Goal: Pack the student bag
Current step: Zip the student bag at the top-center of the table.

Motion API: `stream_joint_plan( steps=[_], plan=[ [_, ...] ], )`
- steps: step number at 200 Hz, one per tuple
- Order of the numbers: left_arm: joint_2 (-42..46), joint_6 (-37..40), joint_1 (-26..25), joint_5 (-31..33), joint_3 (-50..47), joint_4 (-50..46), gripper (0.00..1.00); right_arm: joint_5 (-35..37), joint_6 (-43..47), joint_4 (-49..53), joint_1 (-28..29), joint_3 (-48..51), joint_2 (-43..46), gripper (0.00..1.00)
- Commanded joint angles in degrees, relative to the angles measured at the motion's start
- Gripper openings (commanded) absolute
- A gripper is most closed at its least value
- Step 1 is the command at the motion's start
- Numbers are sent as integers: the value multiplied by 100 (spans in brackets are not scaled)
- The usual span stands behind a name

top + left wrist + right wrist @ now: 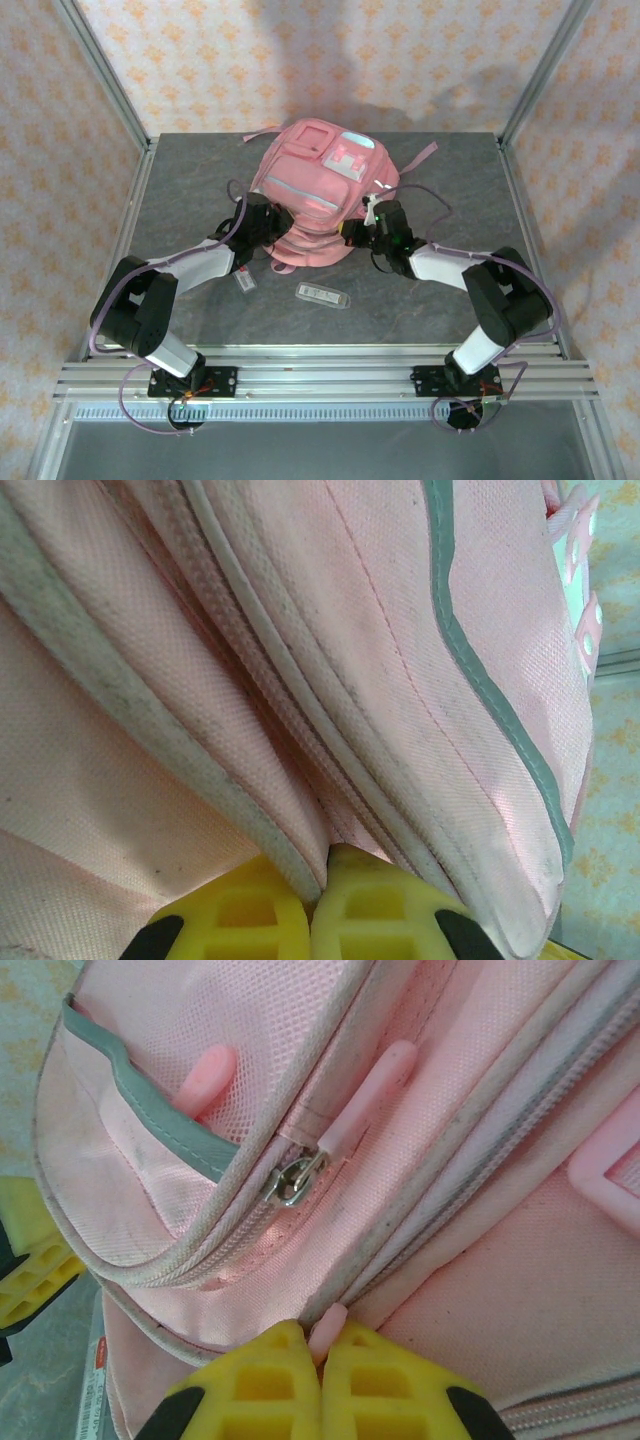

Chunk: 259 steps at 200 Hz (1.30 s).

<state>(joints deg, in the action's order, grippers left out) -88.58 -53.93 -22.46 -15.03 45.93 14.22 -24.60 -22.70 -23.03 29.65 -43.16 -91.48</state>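
Observation:
The zip track runs on outward, so my right gripper next needs to carry the pink pull (328,1322) outward toward the trailing strap before I let go of it.
The student bag (318,185), a big pink backpack with a light blue-and-white patch, lies in the middle of the table. My left gripper (274,233) presses against its near left side. In the left wrist view its yellow fingers (245,910) are shut on a fold of the bag's piped seam (300,865). My right gripper (354,233) is at the bag's near right side. Its jaws are shut on a pink zip pull (328,1322) at a zip track. A second metal slider (296,1178) with its own pink pull sits higher up.
A clear flat case (325,296) lies on the grey table in front of the bag, and a small tag-like item (245,283) lies by my left arm. Metal frame posts stand at the table's corners. Pink straps (420,158) trail off the bag's far right.

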Motion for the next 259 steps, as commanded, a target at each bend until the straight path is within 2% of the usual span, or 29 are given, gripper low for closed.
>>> stream_joint_plan(
  steps=[1, 22, 43, 86, 104, 159, 196, 227, 259],
  plan=[
    [174, 138, 26, -27, 102, -6, 0, 846, 74, 288, -36, -228, 330, 0],
    [222, 180, 33, 41, 56, -23, 0, 1409, -68, 840, -178, -228, 482, 0],
    [261, 241, 49, 61, -3, -53, 0, 1682, -172, 970, -395, -145, 565, 0],
    [254, 269, 60, 61, -73, -68, 0, 1641, -223, 902, -666, -580, 272, 0],
    [262, 269, 59, 78, -101, -68, 0, 1899, -246, 883, -759, -815, 33, 0],
    [335, 254, 57, 56, -201, -59, 0, 1980, -614, 589, -1340, -1429, -664, 0],
    [393, 277, 62, 73, -249, -86, 0, 2230, -892, 364, -1503, -1641, -836, 0],
    [370, 371, 68, 105, -211, -119, 0, 2204, -941, 316, -1506, -1484, -758, 0],
    [68, 796, 81, 79, 220, -427, 0, 2633, -968, 74, -1508, -643, -139, 0]
  ],
)
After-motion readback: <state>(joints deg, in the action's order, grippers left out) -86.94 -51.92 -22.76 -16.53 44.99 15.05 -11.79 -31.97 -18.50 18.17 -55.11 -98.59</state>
